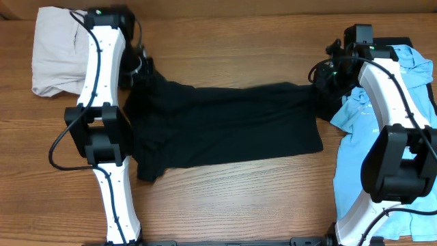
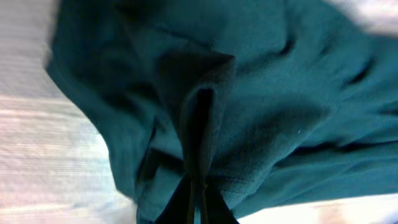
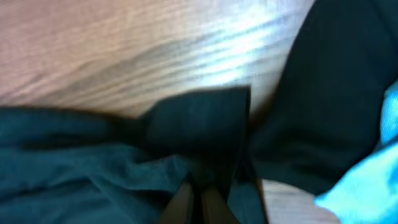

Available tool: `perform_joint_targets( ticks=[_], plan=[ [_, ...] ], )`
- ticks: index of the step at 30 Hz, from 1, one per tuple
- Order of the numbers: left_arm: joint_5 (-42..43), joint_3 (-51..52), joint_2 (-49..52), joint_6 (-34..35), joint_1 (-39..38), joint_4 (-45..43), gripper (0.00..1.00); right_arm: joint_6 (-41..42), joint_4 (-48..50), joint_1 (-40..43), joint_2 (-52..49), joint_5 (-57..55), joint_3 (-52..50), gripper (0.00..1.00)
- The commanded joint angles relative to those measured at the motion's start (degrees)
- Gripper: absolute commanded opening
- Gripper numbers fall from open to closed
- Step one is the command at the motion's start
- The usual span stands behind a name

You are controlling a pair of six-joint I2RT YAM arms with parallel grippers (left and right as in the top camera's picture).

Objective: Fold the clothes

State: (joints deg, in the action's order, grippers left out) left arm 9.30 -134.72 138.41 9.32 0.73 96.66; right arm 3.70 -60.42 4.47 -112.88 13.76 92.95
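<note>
My right gripper will move the shirt's corner back and down onto the shirt's flat near layer [image 1: 311, 121] and release it, as the pinched dark fold is still held above.
A large black shirt [image 1: 225, 126] lies spread across the middle of the table. My left gripper [image 1: 140, 68] is shut on a pinched fold at its far left corner; in the left wrist view the cloth [image 2: 261, 106] looks dark teal and rises between the fingers [image 2: 198, 193]. My right gripper [image 1: 324, 76] is shut on the shirt's far right corner; the fingers [image 3: 200, 199] pinch a dark fold [image 3: 199, 124]. A light-blue T-shirt [image 1: 369, 137] lies at the right, partly under the right arm. A white cloth lies neatly folded at the far left.
Wooden tabletop [image 1: 239, 55] shows bare behind the black shirt and in front of it [image 1: 239, 198]. The left arm's base stands at the front left, the right arm's base at the front right, on the blue cloth.
</note>
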Motion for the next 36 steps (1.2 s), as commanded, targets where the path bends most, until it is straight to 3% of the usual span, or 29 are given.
perform_joint_targets(
  ticks=[1,9,11,12,13,14,15,17,21,28,33,36],
  plan=[
    [-1.9,5.0,-0.6,-1.7,-0.3,0.2,0.04,-0.8,-1.4,0.4,1.0,0.5,-1.1,0.04],
    [-8.3,12.5,-0.6,-2.1,-0.4,0.2,0.04,-0.5,-2.9,0.5,1.0,-1.2,-8.6,0.04],
    [-9.6,13.7,-0.6,-2.1,-0.4,0.2,0.04,-0.3,-2.8,0.6,1.0,-1.7,-10.0,0.16],
    [-10.1,14.2,-0.6,-2.1,-0.4,0.2,0.04,-0.3,-3.0,0.7,1.0,-1.9,-10.3,0.34],
    [-10.4,14.6,-0.6,-2.1,-0.4,0.2,0.08,-0.2,-3.0,0.8,1.0,-2.1,-10.4,0.46],
    [-10.4,14.7,-0.6,-2.4,-0.4,0.2,0.19,0.0,-3.0,0.9,1.0,-2.2,-10.4,0.54],
    [-10.4,14.8,-0.6,-2.9,-0.4,0.2,0.34,0.4,-2.8,1.1,1.0,-2.2,-10.4,0.6],
    [-11.3,14.8,-0.6,-3.0,-0.3,0.2,0.5,0.6,-2.2,1.5,1.0,-2.2,-10.4,0.66],
    [-11.9,13.6,-0.6,-2.8,0.2,0.2,0.57,0.3,1.2,1.8,1.0,-2.3,-11.1,0.73],
    [-9.4,3.3,-3.8,-1.4,1.3,0.2,0.64,-1.2,6.5,1.6,0.9,0.2,-16.6,0.73],
    [-9.3,-5.7,-7.5,-0.3,1.3,0.2,0.76,-0.9,8.3,1.6,0.9,0.5,-20.1,0.67],
    [-9.3,-10.1,-10.3,0.0,1.4,0.2,0.77,-0.7,9.9,1.6,0.9,1.9,-22.2,0.66]
  ],
)
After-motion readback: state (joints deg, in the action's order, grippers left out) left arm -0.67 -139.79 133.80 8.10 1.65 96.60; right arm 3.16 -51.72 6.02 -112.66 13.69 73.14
